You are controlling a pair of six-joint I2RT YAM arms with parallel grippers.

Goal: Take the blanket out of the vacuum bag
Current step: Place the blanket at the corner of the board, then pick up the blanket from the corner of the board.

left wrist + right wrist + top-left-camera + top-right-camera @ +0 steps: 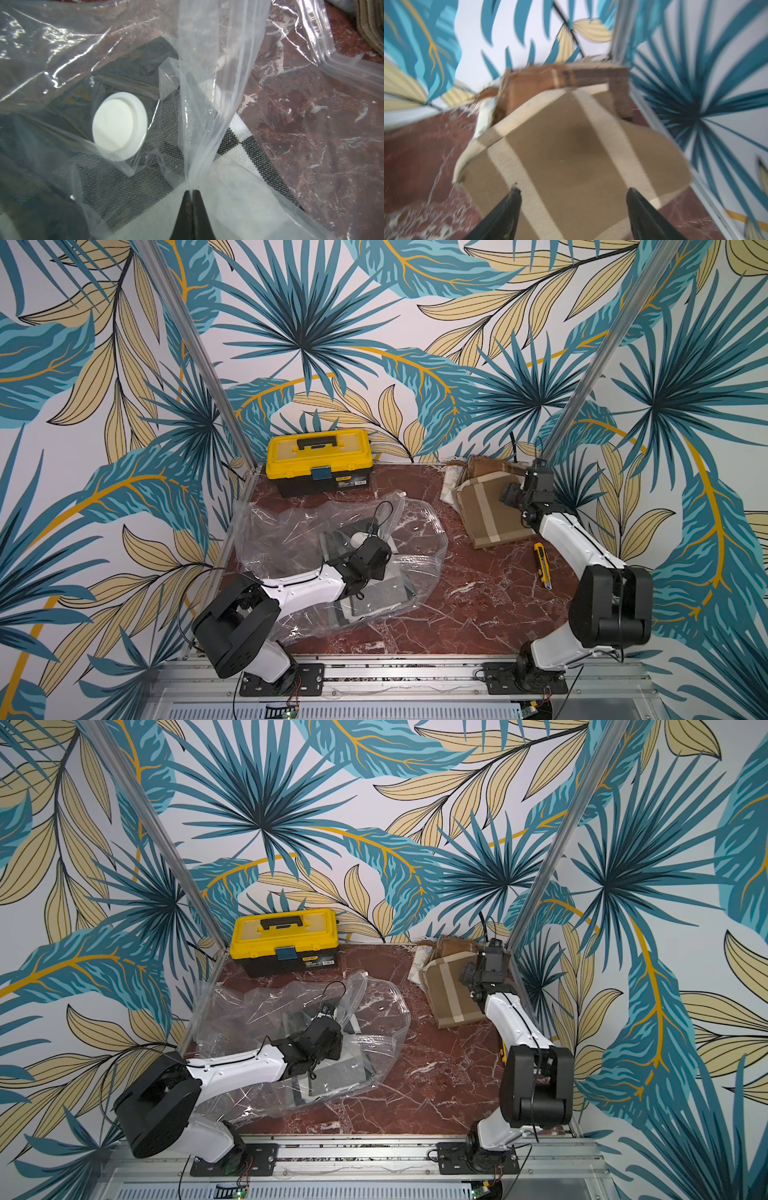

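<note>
Next, my right gripper shifts toward the bag (pixel 291 526) and lowers to close on the blanket's uncovered cream stripe, since that lies below and nearer the bag.
The vacuum bag (pixel 291 526) (pixel 249 1011) lies crumpled and clear on the left half of the marble table, its round white valve (pixel 118 126) facing up. A grey, black and white checked cloth (pixel 374 597) (pixel 249 145) sits inside it. My left gripper (pixel 191 190) is shut on a raised fold of the bag's plastic above that cloth. A tan blanket with cream stripes (pixel 486 510) (pixel 571 145) lies outside the bag at the back right corner. My right gripper (pixel 573 190) (pixel 513 493) hovers open just over it, nothing between its fingers.
A yellow toolbox (pixel 318 460) stands at the back left against the wall. A yellow utility knife (pixel 542 564) lies beside the right arm. The bag's zip-seal edge (pixel 342 68) faces the tan blanket. Metal frame posts (pixel 577 406) and patterned walls close in the sides.
</note>
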